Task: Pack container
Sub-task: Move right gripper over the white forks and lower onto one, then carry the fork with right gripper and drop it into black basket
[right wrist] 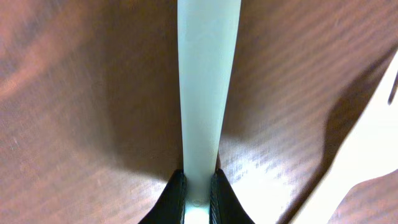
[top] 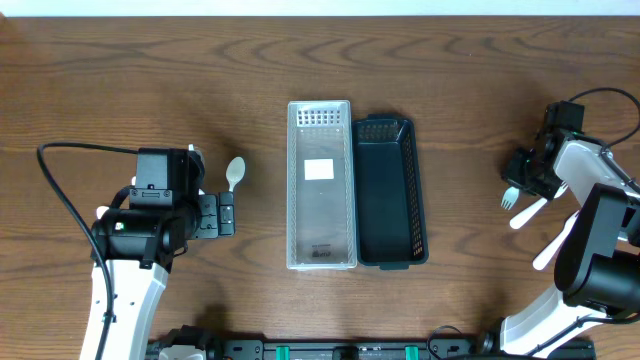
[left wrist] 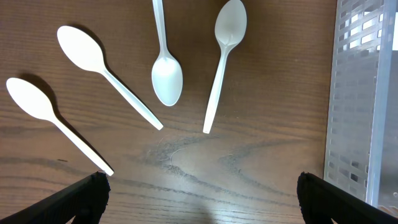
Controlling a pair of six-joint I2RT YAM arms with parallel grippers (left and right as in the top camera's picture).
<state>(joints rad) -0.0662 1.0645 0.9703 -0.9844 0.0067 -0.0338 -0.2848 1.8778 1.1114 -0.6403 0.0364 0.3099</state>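
Observation:
My right gripper will lift, carry and lower the white fork into the black container.
A clear plastic container and a black container stand side by side at the table's middle. My left gripper is open and empty, left of the clear container. In the left wrist view it hovers just short of several white plastic spoons lying on the wood. One spoon shows in the overhead view. My right gripper at the far right is shut on a white fork. The right wrist view shows its handle pinched between the fingers.
Two more white utensils lie on the table by the right arm. The clear container's perforated wall is at the right edge of the left wrist view. A black cable loops at the far left.

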